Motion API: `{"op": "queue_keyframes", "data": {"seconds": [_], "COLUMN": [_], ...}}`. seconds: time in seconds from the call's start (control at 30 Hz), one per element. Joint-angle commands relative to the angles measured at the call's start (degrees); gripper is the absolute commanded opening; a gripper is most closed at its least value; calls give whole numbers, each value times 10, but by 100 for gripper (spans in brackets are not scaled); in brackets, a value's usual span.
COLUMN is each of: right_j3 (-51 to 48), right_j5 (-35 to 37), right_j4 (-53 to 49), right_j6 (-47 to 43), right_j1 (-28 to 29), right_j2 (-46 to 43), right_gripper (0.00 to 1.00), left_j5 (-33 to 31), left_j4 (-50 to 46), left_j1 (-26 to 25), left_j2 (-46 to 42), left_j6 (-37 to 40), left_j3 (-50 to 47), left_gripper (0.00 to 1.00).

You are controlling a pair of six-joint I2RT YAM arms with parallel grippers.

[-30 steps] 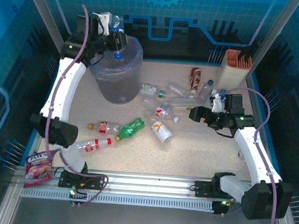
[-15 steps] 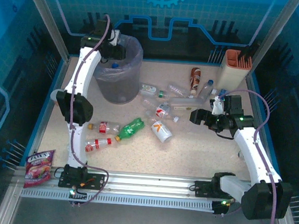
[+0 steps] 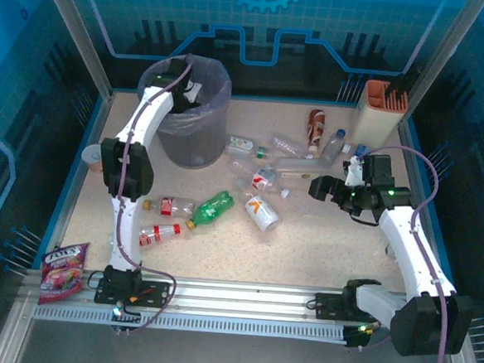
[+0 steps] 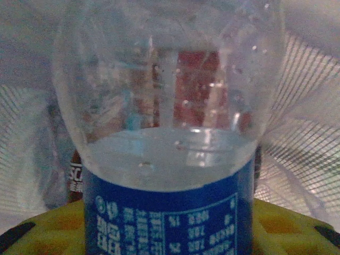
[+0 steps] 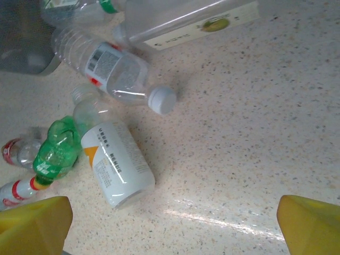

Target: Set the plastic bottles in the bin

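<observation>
The right gripper moves over and down onto the white bottle's orange-marked label (image 3: 261,213) (image 5: 115,162) next, turning on the way, because that bottle lies at an angle to the open yellow fingers.
My left gripper (image 3: 187,95) reaches down into the round grey bin (image 3: 197,141) and is shut on a clear bottle with a blue label (image 4: 169,175). The bin's translucent liner (image 4: 305,159) surrounds that bottle in the left wrist view. My right gripper (image 3: 317,187) hovers open over the table's right half, its yellow fingertips (image 5: 33,223) wide apart with bare tabletop between them. A white bottle with an orange mark (image 5: 114,162) lies just ahead of it, beside a green bottle (image 3: 213,208). Several more bottles lie about the middle: red-labelled ones (image 3: 160,233), clear ones (image 3: 289,156), a brown one (image 3: 316,124).
A cream-and-orange holder (image 3: 380,108) stands at the back right corner. A red snack packet (image 3: 61,269) lies at the front left by the rail. Bare tabletop (image 3: 320,253) stretches along the front and right of the bottles.
The left arm has swung from above the bin's far rim down into the bin, carrying the blue-labelled bottle. The right arm has barely moved.
</observation>
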Motion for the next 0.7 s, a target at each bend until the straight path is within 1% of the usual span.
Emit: {"op": "queue_keyframes", "data": {"seconds": [0.0, 0.03, 0.07, 0.1, 0.17, 0.2, 0.3, 0.37, 0.47, 0.5, 0.57, 0.67], "right_j3": [0, -3, -9, -14, -17, -34, -35, -26, -24, -9, 0, 27], "right_j5": [30, 31, 30, 26, 20, 21, 18, 18, 15, 4, -3, 21], "right_j4": [-13, -9, -2, 7, 27, 38, 37, 25, 13, 16, 20, 2], "right_j6": [37, 46, 57, 70, 93, 101, 101, 74, 21, -3, -48, -114], "right_j1": [-24, -31, -40, -48, -58, -58, -57, -51, -25, -10, 33, 119], "right_j2": [-11, -13, -15, -19, -27, -31, -28, -21, -12, -8, 2, 37], "right_gripper": [100, 100, 100, 100, 100, 100, 100, 100, 100, 100, 100, 97], "left_j5": [1, -3, -6, -4, -2, -1, 0, 0, 2, 1, -2, -11], "left_j4": [2, 2, 7, 14, 25, 26, 22, 17, 12, 9, 2, -8], "left_j1": [-5, -5, -5, -6, -7, -7, -7, -7, -8, -9, -10, -12], "left_j2": [5, 3, -1, -7, -13, -15, -17, -24, -38, -45, -58, -82], "left_j6": [16, 14, 14, 15, 14, 13, 16, 17, 16, 16, 14, 11], "left_j3": [-14, -19, -27, -37, -49, -52, -48, -42, -33, -26, -12, 13], "left_gripper": [22, 31, 44, 55, 64, 68, 77, 83, 96, 99, 99, 99]}}
